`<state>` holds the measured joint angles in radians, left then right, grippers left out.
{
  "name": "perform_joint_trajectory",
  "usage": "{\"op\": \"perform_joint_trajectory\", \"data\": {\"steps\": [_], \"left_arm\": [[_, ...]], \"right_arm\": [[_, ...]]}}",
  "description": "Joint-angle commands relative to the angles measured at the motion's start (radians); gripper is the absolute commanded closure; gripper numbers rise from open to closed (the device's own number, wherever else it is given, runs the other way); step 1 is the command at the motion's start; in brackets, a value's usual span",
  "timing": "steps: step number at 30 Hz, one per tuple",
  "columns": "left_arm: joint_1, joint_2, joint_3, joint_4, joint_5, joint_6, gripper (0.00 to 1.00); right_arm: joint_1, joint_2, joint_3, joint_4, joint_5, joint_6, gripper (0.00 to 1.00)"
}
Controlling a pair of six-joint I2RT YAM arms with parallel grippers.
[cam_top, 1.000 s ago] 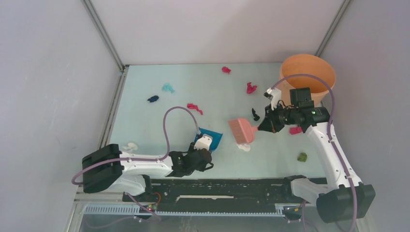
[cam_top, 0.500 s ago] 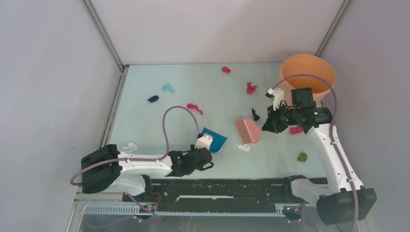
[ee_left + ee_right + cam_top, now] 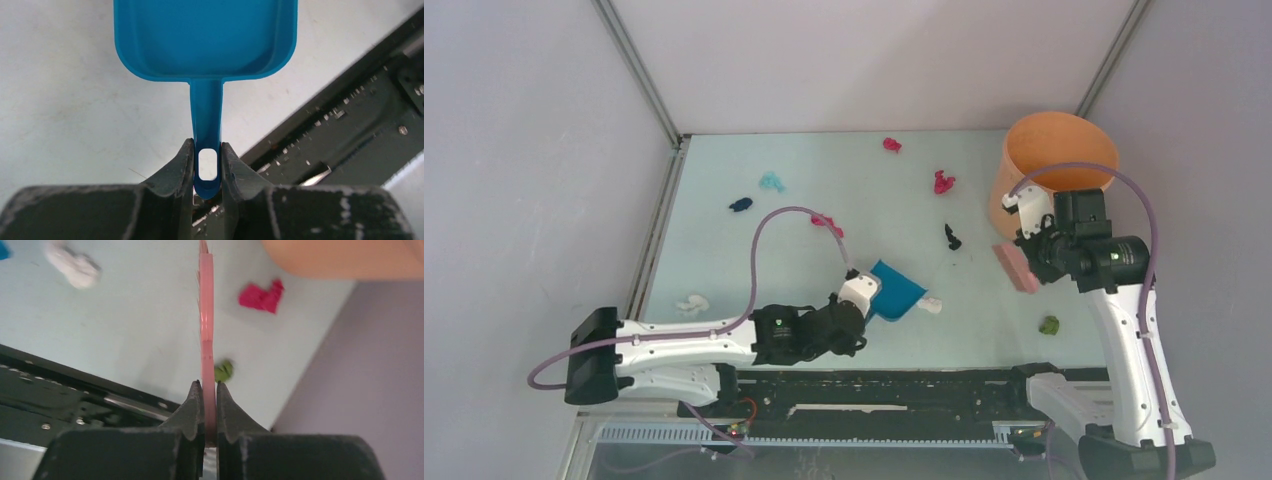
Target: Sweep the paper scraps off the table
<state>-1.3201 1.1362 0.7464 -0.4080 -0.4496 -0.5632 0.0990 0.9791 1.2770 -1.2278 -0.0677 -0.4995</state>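
The olive scrap (image 3: 1049, 325) is close to the black bar (image 3: 889, 391), so my left gripper should next move down, back toward the bar and sideways toward that scrap.
My left gripper (image 3: 860, 296) is shut on the handle of the blue dustpan (image 3: 896, 291), whose mouth is near a white paper scrap (image 3: 931, 305). The left wrist view shows the fingers clamped on the handle (image 3: 207, 150) and the pan (image 3: 205, 37) empty. My right gripper (image 3: 1034, 262) is shut on the pink brush (image 3: 1014, 267), held edge-on above the table (image 3: 844, 160) near the bucket. The right wrist view shows the brush (image 3: 206, 320), a magenta scrap (image 3: 261, 295), an olive scrap (image 3: 225, 370) and the white scrap (image 3: 75, 265). Other scraps lie apart: magenta (image 3: 891, 144), (image 3: 943, 182), (image 3: 827, 222), teal (image 3: 771, 182), navy (image 3: 740, 204).
An orange bucket (image 3: 1059, 160) stands at the back right corner. A black scrap (image 3: 951, 237), a white scrap (image 3: 692, 301) at the near left and the olive scrap (image 3: 1050, 324) lie on the table. Grey walls close three sides. A black rail (image 3: 874, 385) runs along the near edge.
The left arm has pushed the dustpan right, up to the white scrap. The right arm has swung the brush right, away from that scrap and toward the bucket, turning it edge-on.
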Motion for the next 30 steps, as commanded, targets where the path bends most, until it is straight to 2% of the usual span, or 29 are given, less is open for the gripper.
{"op": "perform_joint_trajectory", "data": {"steps": [1, 5, 9, 16, 19, 24, 30], "left_arm": [[-0.046, 0.059, 0.085, -0.086, 0.107, 0.073, 1.0], [-0.07, 0.136, 0.133, -0.113, 0.156, 0.112, 1.0], [-0.077, 0.192, 0.157, -0.098, 0.195, 0.133, 1.0], [-0.093, 0.249, 0.178, -0.106, 0.285, 0.159, 1.0], [-0.098, 0.255, 0.185, -0.135, 0.307, 0.166, 1.0], [-0.099, 0.309, 0.24, -0.227, 0.313, 0.178, 1.0], [-0.099, 0.41, 0.301, -0.273, 0.338, 0.197, 1.0]], "right_arm": [[-0.033, -0.042, 0.027, -0.087, 0.266, -0.101, 1.0], [-0.054, -0.075, -0.006, -0.075, 0.392, -0.148, 1.0], [-0.126, -0.078, -0.053, -0.027, 0.423, -0.188, 1.0], [-0.307, -0.024, -0.152, 0.069, 0.347, -0.247, 1.0], [-0.342, -0.01, -0.201, 0.1, 0.315, -0.229, 1.0], [-0.324, 0.033, -0.227, 0.084, 0.183, -0.141, 1.0], [-0.171, 0.07, -0.212, 0.033, 0.042, -0.024, 1.0]]}}
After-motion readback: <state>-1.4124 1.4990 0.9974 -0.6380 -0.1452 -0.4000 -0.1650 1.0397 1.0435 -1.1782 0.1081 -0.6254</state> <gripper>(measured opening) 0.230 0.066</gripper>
